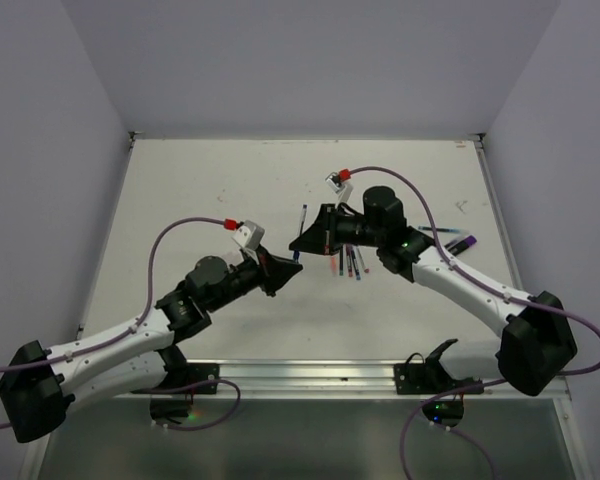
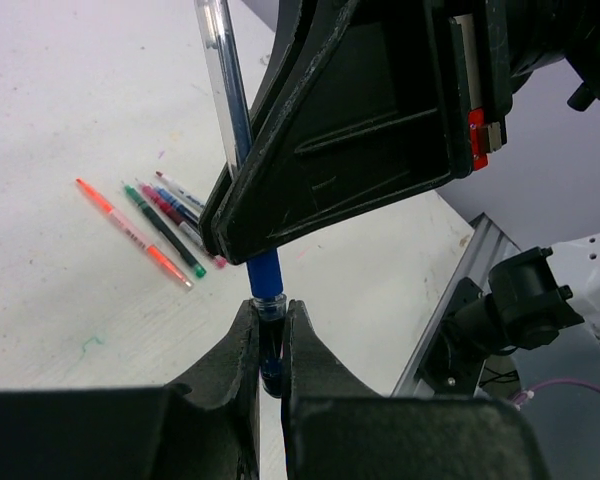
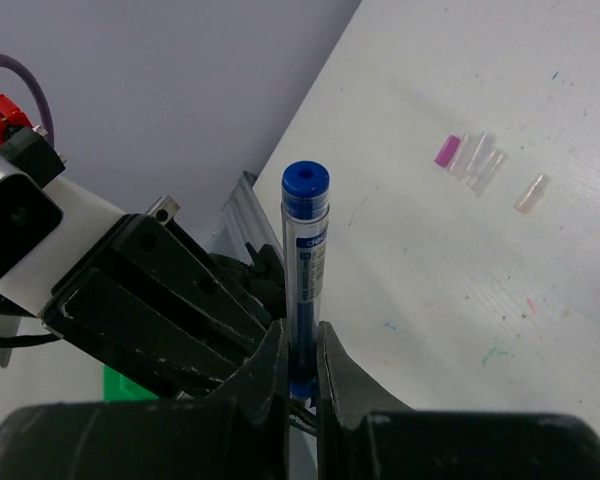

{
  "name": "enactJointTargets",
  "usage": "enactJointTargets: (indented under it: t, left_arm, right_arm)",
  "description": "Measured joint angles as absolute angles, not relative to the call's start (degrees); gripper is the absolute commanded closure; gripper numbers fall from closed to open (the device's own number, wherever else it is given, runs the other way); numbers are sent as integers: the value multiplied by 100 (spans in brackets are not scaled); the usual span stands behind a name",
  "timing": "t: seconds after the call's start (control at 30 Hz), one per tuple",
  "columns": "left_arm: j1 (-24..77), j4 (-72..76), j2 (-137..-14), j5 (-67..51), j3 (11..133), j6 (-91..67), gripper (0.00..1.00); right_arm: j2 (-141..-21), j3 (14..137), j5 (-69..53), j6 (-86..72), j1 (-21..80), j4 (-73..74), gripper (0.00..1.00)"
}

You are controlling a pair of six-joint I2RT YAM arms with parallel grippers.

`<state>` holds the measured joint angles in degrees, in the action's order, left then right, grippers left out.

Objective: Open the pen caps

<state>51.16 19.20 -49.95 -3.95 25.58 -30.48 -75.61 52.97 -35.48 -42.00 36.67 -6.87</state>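
The loose caps lie grouped atop the table, so my left gripper pulls away from the blue pen's body next and lowers beside the purple-pink cap to release.
A blue pen with a clear barrel (image 1: pixel 302 222) is held in the air between both grippers above the table's middle. My left gripper (image 1: pixel 294 262) is shut on its capped lower end (image 2: pixel 271 340). In the left wrist view the left gripper (image 2: pixel 270 315) points up at the pen's blue section (image 2: pixel 264 272). My right gripper (image 1: pixel 300 243) is shut on the barrel just above; in the right wrist view the right gripper (image 3: pixel 300 335) has the pen (image 3: pixel 306 230) rising out of it. Loose pen caps lie on the table: one purple-pink (image 3: pixel 447 150), clear ones (image 3: pixel 483 162) and a whitish one (image 3: pixel 531 192).
Several pens (image 1: pixel 345 262) lie side by side on the table just right of the grippers; they also show in the left wrist view (image 2: pixel 160 225). A purple pen (image 1: pixel 460 243) lies at the right. A metal rail (image 1: pixel 310 375) runs along the near edge.
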Motion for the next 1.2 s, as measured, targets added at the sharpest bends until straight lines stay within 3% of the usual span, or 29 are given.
enactJointTargets:
  t: [0.33, 0.43, 0.53, 0.63, 1.0, 1.2]
  left_arm:
    - [5028, 1610, -5489, -491, 2921, -3085, 100]
    - [5078, 1251, -5634, -1050, 2934, -3081, 100]
    - [5081, 1380, -5651, -1776, 2926, -3087, 100]
    - [5078, 1173, -5673, -1793, 3035, -3061, 100]
    - [4156, -2150, -5841, 2220, 3813, -3673, 100]
    - [3573, -2974, -6248, 3409, 3889, -3839, 100]
  right_arm:
    - [-7231, 5304, -2307, -4630, 3607, 56, 100]
    - [-7426, 5507, -1229, -4580, 3096, 32, 100]
    - [-7522, 5374, -1004, -4609, 2718, -207, 100]
    - [-7677, 5395, -923, -4541, 2674, -80, 100]
    - [-8189, 6149, -224, -3068, 2438, 2425, 100]
    - [-8685, 6204, 69, -2425, 2102, 3148, 100]
